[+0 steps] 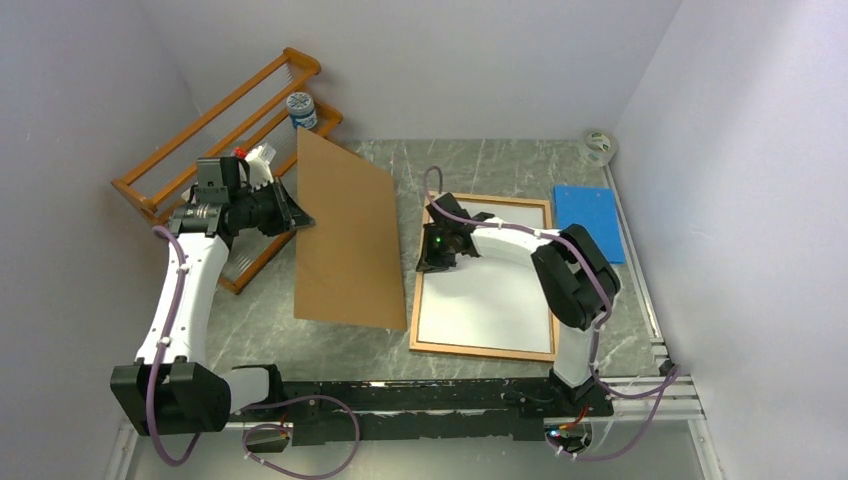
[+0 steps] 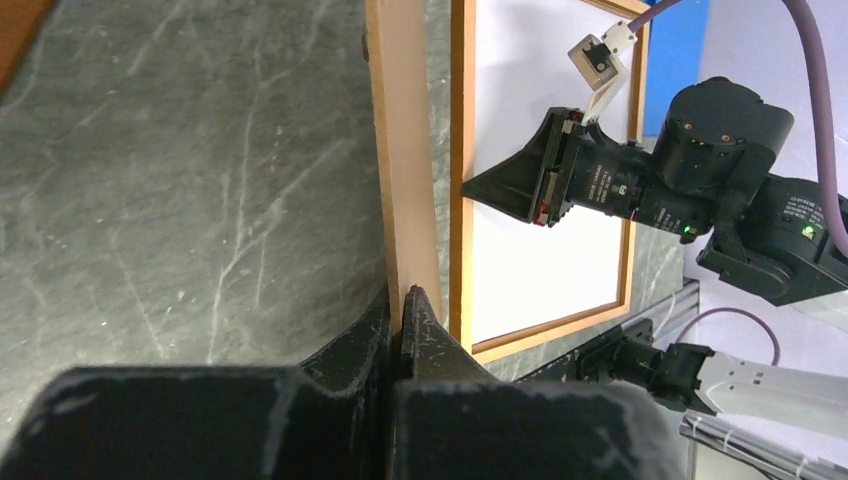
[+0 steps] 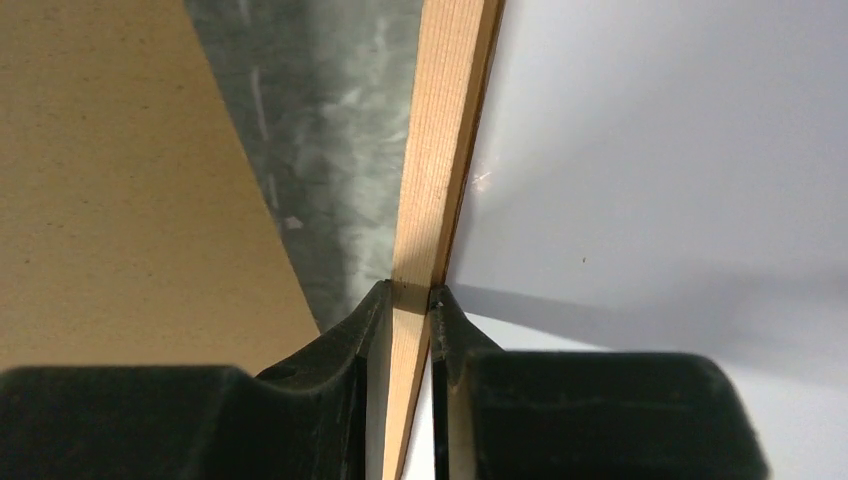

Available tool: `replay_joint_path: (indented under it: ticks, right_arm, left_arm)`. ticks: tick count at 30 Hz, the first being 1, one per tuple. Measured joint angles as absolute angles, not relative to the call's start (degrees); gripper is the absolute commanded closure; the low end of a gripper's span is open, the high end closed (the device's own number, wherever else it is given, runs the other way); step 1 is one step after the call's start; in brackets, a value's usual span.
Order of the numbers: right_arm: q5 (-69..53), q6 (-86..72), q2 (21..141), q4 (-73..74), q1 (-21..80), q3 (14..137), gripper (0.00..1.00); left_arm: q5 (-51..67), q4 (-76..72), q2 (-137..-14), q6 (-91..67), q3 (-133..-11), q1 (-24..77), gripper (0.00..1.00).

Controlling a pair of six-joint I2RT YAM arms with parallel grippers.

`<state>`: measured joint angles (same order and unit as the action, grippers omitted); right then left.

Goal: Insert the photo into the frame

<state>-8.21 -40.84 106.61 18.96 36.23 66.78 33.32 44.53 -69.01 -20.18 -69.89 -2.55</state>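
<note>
The frame (image 1: pixel 480 350) sits off-centre, so next my right gripper needs to slide the frame's bar onto the bare tabletop to its left in the top view and release it there.
The frame (image 1: pixel 480 350) lies flat right of the table's centre, a thin light-wood rectangle. The photo (image 1: pixel 490 300) lies inside it with its white back up; the printed side is hidden. My right gripper (image 1: pixel 428 262) is at the frame's left rail, and in the right wrist view the gripper (image 3: pixel 410 290) is shut on that wooden rail (image 3: pixel 440 150), with the white sheet (image 3: pixel 650 150) beside it. My left gripper (image 1: pixel 300 218) is shut on the left edge of the plain brown backing board (image 1: pixel 345 235), which it holds tilted up left of the frame. The left wrist view shows the gripper (image 2: pixel 403 295) clamped on the board's edge (image 2: pixel 405 200).
An orange wooden rack (image 1: pixel 200 110) stands at the back left with a blue-lidded jar (image 1: pixel 302 110) by it. A blue sheet (image 1: pixel 588 220) lies right of the frame. A tape roll (image 1: pixel 598 146) sits in the back right corner.
</note>
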Motion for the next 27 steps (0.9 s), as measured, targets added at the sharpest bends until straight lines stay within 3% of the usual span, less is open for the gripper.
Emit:
replay_joint_path:
  ticks: [13,21,27]
  right_arm:
    - [-10.9,-43.1,115.4,18.9,39.3,78.2,0.85]
    - [-9.2,-43.7,115.3,21.0,39.9,83.6,0.52]
    - [-4.8,-41.6,105.4,23.7,39.9,80.2,0.35]
  left_arm:
    - [25.1,49.5,-67.4,-20.0,-74.0,-2.5,0.97]
    - [24.8,52.3,-67.4,-17.6,-77.2,-2.5,0.97]
    - [24.5,55.5,-68.3,-13.9,-82.8,-0.7,0.97]
